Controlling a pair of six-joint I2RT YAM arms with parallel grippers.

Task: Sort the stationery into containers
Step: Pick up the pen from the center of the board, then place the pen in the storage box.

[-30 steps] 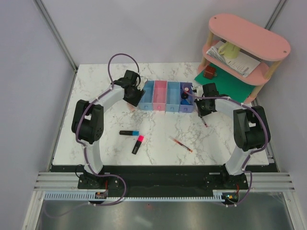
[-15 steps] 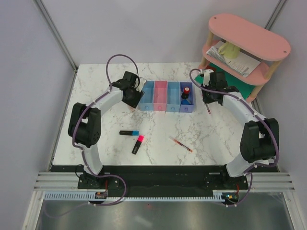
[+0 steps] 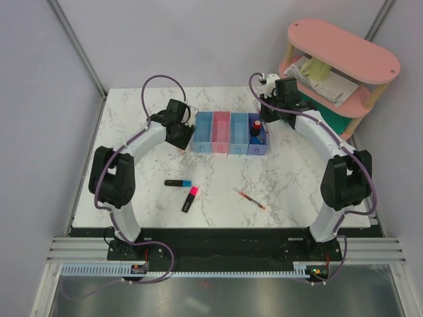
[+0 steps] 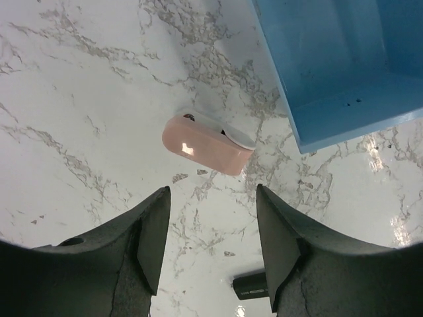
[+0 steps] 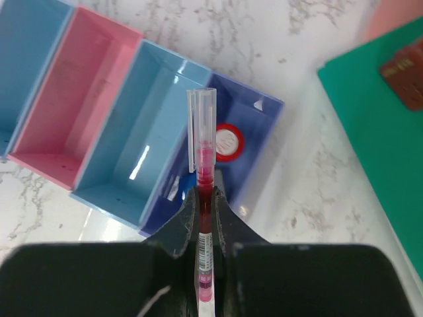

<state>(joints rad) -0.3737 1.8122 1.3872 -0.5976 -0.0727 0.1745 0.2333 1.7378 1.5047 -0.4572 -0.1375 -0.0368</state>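
Observation:
The light blue bin beside the purple-blue bin with the bottle (image 5: 228, 140) is empty, and my right gripper needs to move across first, then lower, to get over it.
The four joined bins (image 3: 221, 131) stand mid-table. My right gripper (image 3: 272, 111) hovers at their right end, shut on a thin red pen (image 5: 205, 173) whose clear cap hangs over the purple-blue bin (image 5: 259, 155). That bin holds the black-red bottle (image 5: 228, 140). My left gripper (image 3: 180, 132) is open and empty, left of the bins. In the left wrist view the left gripper (image 4: 211, 198) hangs above the table, the small pink stapler (image 4: 206, 145) lying just ahead, beside the light blue bin (image 4: 344, 66). A second red pen (image 3: 250, 199), the blue-capped highlighter (image 3: 178, 183) and the pink-capped highlighter (image 3: 190, 199) lie nearer.
A pink oval two-tier shelf (image 3: 344, 49) with a yellow mug (image 3: 317, 68) and papers (image 3: 334, 86) stands at the back right. A green mat (image 5: 377, 112) with a brown object (image 5: 403, 72) lies under it, right of the bins.
My right gripper has carried the red pen from the table right of the bins up and back to the purple-blue bin. My left gripper has shifted slightly left.

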